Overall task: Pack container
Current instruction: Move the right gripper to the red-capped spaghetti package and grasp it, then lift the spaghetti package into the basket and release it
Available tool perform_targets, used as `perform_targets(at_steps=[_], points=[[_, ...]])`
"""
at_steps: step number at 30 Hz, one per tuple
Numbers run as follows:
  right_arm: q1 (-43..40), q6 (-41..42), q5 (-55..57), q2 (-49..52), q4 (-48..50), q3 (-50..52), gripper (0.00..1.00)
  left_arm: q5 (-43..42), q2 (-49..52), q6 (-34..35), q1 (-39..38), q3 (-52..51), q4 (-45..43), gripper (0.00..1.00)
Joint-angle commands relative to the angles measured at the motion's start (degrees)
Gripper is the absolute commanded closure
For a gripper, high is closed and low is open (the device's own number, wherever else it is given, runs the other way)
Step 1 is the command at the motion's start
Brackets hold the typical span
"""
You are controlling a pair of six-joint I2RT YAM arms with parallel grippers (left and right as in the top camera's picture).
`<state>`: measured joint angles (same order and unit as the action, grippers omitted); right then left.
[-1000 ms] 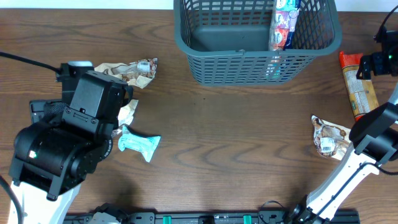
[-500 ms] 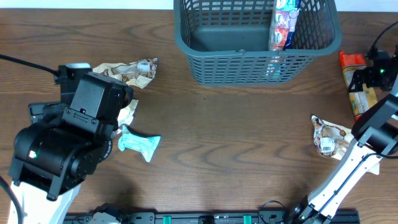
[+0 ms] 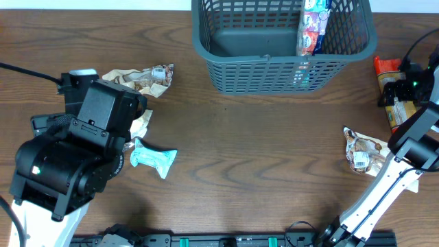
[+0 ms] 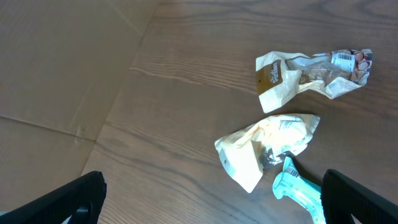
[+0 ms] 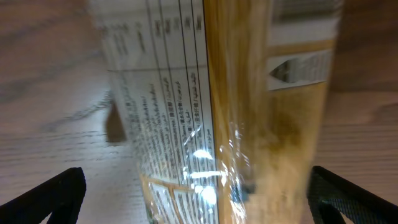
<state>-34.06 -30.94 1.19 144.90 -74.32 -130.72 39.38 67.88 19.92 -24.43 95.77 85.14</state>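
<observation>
My right gripper will stay low over the middle of the long orange packet (image 3: 396, 115) and close its fingers on the long edges of the packet.
The dark grey-blue slotted container (image 3: 274, 68) stands at the back centre, with one colourful snack packet (image 3: 314, 24) leaning in its right part. My right gripper (image 3: 410, 86) is open, low over a long orange packet (image 3: 396, 115) at the right edge. In the right wrist view its fingers (image 5: 199, 208) straddle that packet (image 5: 236, 112), which fills the view. My left gripper (image 4: 214, 211) is open and empty above the table, near a cream packet (image 4: 267, 146), a teal packet (image 4: 298, 190) and a brown-and-cream packet (image 4: 311, 68). From overhead the arm hides it.
From overhead, the teal packet (image 3: 154, 159), the cream packet (image 3: 142, 123) and the brown-and-cream packet (image 3: 140, 77) lie by the left arm. A crumpled brown packet (image 3: 363, 152) lies at the right. A black rail runs along the front edge.
My right gripper has moved toward the front and down onto the long orange packet. The left arm and all the packets have not moved.
</observation>
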Motion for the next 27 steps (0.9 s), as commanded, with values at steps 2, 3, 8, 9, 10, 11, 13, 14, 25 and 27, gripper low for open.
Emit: perform_targets(at_steps=[2,3,8,9,10,11,13,14,25,27], points=[[-0.6,1.2,-0.8,0.6,1.1,2.7,0.01,0.1,0.2,1.2,0.4,0.1,0.3,0.01],[-0.6,1.3,-0.8,0.6,1.2,3.1,0.01,0.1,0.2,1.2,0.4,0.1,0.3,0.01],[-0.7,1.8,-0.8,0.6,1.9,4.4,0.02,0.1,0.2,1.2,0.4,0.1,0.3,0.01],[-0.7,1.8,-0.8,0.6,1.9,4.4,0.02,0.1,0.2,1.2,0.4,0.1,0.3,0.01],[-0.7,2.2,-0.8,0.6,2.0,4.4,0.02,0.1,0.2,1.2,0.4,0.1,0.3,0.01],[-0.7,2.5,-0.8,0.6,2.1,4.4,0.04,0.1,0.2,1.2,0.4,0.1,0.3,0.01],[-0.7,3.5,-0.8,0.6,2.4,4.4,0.21,0.1,0.2,1.2,0.4,0.1,0.3,0.01],[-0.7,4.3,-0.8,0.6,2.5,4.4,0.44,0.1,0.2,1.2,0.4,0.1,0.3,0.01],[-0.6,16.5,-0.6,-0.3,3.3,1.7,0.99,0.1,0.2,1.2,0.4,0.1,0.3,0.01],[-0.6,19.6,-0.7,-1.0,3.0,-1.3,0.99,0.1,0.2,1.2,0.4,0.1,0.3,0.01]])
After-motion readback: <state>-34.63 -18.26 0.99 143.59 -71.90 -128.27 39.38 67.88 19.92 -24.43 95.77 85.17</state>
